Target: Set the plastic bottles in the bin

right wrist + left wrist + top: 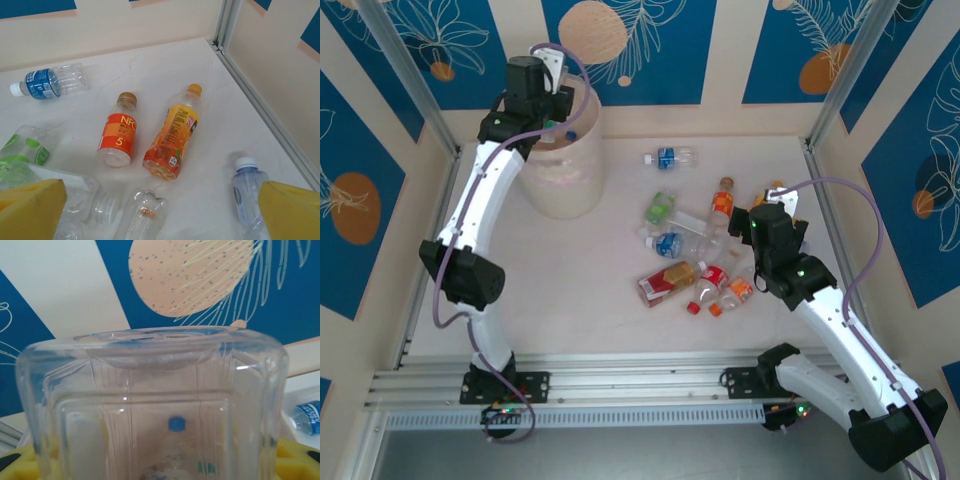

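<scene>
My left gripper lowers the clear bottle past the bin's rim next, toward the blue cap inside, and releases it, since the bin's opening lies below.
A tall pale bin stands at the back left. My left gripper hovers over its rim, shut on a clear plastic bottle held between the yellow fingers. A blue cap shows through the bottle from below. Several plastic bottles lie on the table to the right, among them a blue-label one, a green one and a red-label one. My right gripper hangs open above an NFC bottle, an orange juice bottle and a crushed clear bottle, holding nothing.
A white-capped water bottle lies by my right finger. The metal frame rail borders the table on the right. Bare table lies between the bin and the bottle pile.
</scene>
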